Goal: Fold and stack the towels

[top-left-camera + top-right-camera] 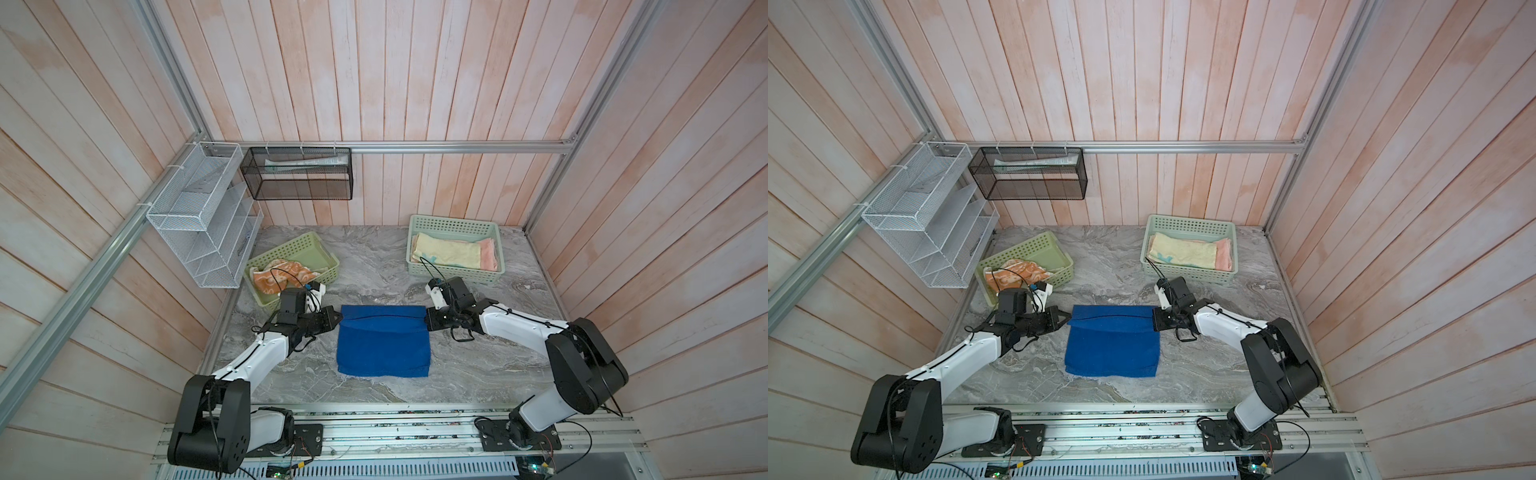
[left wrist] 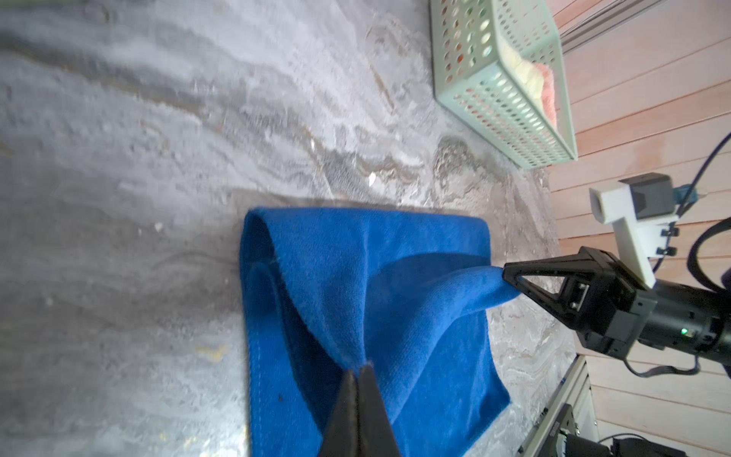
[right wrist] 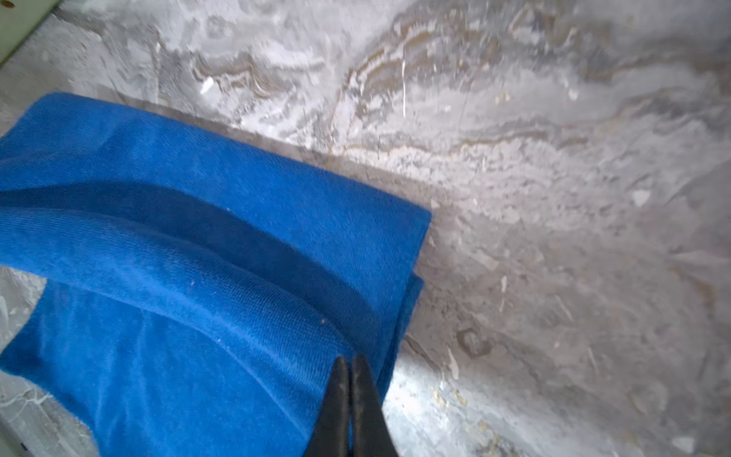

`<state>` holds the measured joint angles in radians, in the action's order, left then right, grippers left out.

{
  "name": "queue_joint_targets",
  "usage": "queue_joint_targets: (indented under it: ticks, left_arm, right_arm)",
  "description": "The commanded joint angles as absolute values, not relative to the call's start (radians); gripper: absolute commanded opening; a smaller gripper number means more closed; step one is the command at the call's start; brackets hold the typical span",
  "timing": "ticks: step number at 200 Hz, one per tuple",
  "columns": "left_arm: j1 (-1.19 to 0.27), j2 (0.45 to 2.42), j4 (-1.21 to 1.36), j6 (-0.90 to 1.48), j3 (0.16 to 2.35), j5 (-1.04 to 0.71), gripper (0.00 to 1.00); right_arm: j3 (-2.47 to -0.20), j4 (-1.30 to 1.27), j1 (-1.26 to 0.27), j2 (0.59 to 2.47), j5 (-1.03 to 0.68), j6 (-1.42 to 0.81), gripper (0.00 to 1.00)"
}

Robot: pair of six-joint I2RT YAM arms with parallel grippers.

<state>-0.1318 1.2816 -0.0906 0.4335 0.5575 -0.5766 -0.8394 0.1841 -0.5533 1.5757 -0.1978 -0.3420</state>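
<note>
The robot's left hand should next move back and down toward the near edge of the towel's lower layer [image 1: 349, 369] and let go of the towel's end, because that near part of the layer is uncovered.
A royal blue towel [image 1: 382, 345] [image 1: 1113, 347] lies in the middle of the marble table, its far part lifted and stretched between my two grippers. My left gripper [image 1: 338, 318] [image 2: 358, 370] is shut on its left far corner. At the right far corner my right gripper [image 1: 428, 322] [image 3: 350, 362] is shut on the cloth too. A fold of blue towel [image 2: 356, 285] [image 3: 178, 285] sags between them over the lower layer. An orange towel [image 1: 282, 278] with cream figures lies crumpled in the left basket. A pale yellow towel [image 1: 446, 251] and a salmon-pink one [image 1: 488, 253] lie folded in the right basket.
The left green basket [image 1: 309, 245] stands at the back left, close behind my left wrist. The right green basket [image 1: 453, 224] stands at the back right. A white wire rack [image 1: 199, 220] and a black mesh shelf [image 1: 297, 174] hang on the walls.
</note>
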Motion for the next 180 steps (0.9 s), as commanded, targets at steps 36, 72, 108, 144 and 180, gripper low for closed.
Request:
queue_joint_targets:
  ticks: [36, 72, 108, 144, 180]
  left_arm:
    - [-0.127, 1.261, -0.133, 0.455, 0.63, -0.605, 0.0]
    - [-0.127, 1.194, -0.279, 0.428, 0.676, -0.605, 0.0]
    - [-0.127, 1.119, -0.342, 0.469, 0.593, -0.655, 0.0]
    - [-0.129, 1.069, -0.264, 0.56, 0.431, -0.663, 0.0]
    - [-0.127, 1.071, -0.251, 0.611, 0.397, -0.653, 0.0]
  right_arm:
    - [-0.962, 0.25, -0.558, 1.551, -0.209, -0.345, 0.0]
    - [-0.963, 0.341, -0.558, 1.451, -0.191, -0.393, 0.0]
    - [-0.84, 0.317, -0.598, 1.353, -0.219, -0.487, 0.0]
    - [-0.67, 0.16, -0.612, 1.366, -0.3, -0.56, 0.0]
    - [-0.701, 0.165, -0.622, 1.395, -0.297, -0.554, 0.0]
